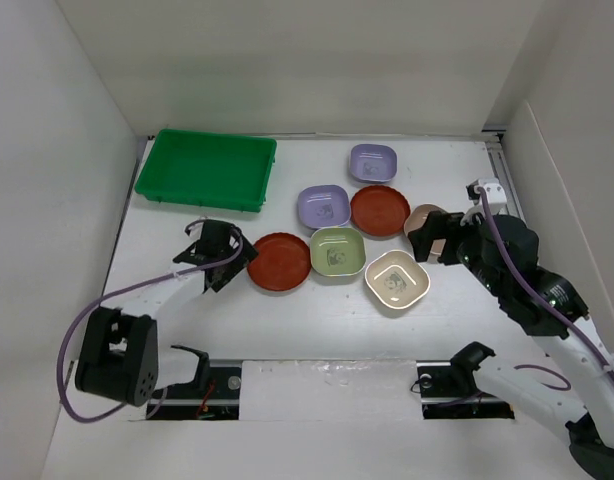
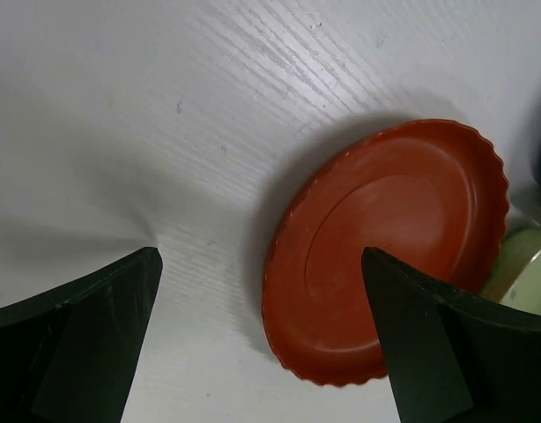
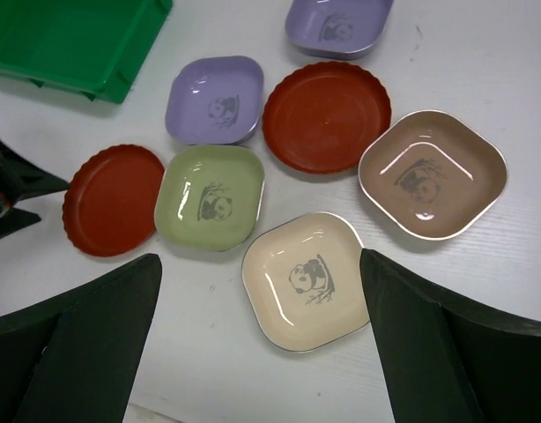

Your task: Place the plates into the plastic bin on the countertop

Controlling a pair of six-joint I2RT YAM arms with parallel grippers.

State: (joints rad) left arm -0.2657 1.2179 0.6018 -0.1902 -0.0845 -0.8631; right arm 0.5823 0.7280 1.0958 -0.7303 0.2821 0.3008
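Observation:
The red plate's rim (image 1: 251, 267) (image 2: 270, 268) away from the pale green plate is between the open fingers of my left gripper, so I will lower and close them next.
The empty green bin (image 1: 207, 170) sits at the back left of the white countertop (image 1: 287, 320). Seven plates lie on the counter: two lavender (image 1: 373, 162) (image 1: 322, 207), two red (image 1: 379, 210) (image 1: 279, 262), pale green (image 1: 337, 251), cream (image 1: 397, 281) and tan-pink (image 1: 424, 220). My left gripper (image 2: 260, 260) is open and low, its jaws astride the left rim of the near red plate (image 2: 389, 251). My right gripper (image 3: 260, 258) is open and empty, high above the cream plate (image 3: 310, 278), and in the top view it covers part of the tan-pink plate.
White walls close in the counter on the left, back and right. The plates lie close together, several touching. The bin also shows in the right wrist view (image 3: 72, 40), upper left. A slot with cables (image 1: 327, 385) runs along the near edge.

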